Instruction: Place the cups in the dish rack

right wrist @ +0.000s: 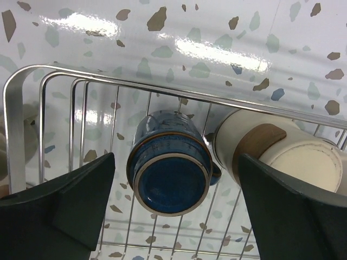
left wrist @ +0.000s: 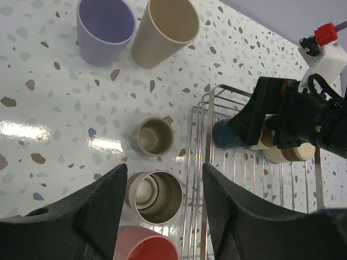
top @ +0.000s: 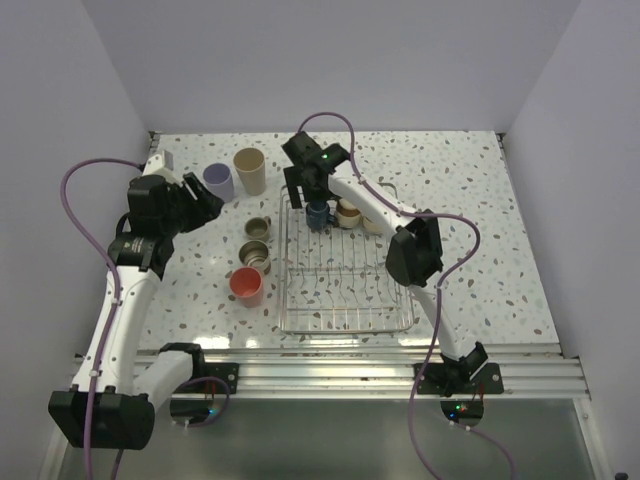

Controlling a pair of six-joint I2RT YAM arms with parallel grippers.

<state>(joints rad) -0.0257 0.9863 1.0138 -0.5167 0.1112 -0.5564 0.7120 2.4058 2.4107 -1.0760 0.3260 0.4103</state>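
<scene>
The robot's left gripper next needs to go down to the right in the top view and close on the small handled cup's opposite rim [left wrist: 140, 143], because the small handled cup's handle faces the rack [left wrist: 198, 162].
The dark blue mug [right wrist: 171, 173] stands upside down in the far left corner of the dish rack [right wrist: 16, 135]. My right gripper [right wrist: 176, 162] hangs open over it, one finger on each side and neither touching. Beside the mug a cream cup with a tan band [right wrist: 282, 157] lies in the rack. My left gripper [left wrist: 164, 179] is open and empty above a brown and cream cup [left wrist: 157, 196], left of the rack [left wrist: 198, 162]. A small handled cup [left wrist: 153, 136], a coral cup [left wrist: 146, 246], a lavender tumbler [left wrist: 104, 30] and a beige tumbler [left wrist: 165, 30] stand on the table.
In the top view the rack [top: 345, 325] sits mid-table, with the loose cups [top: 256, 254] in a column along its left side. The two tumblers [top: 218, 182] stand at the far left near my left gripper [top: 205, 205]. Purple cables loop beside both arms.
</scene>
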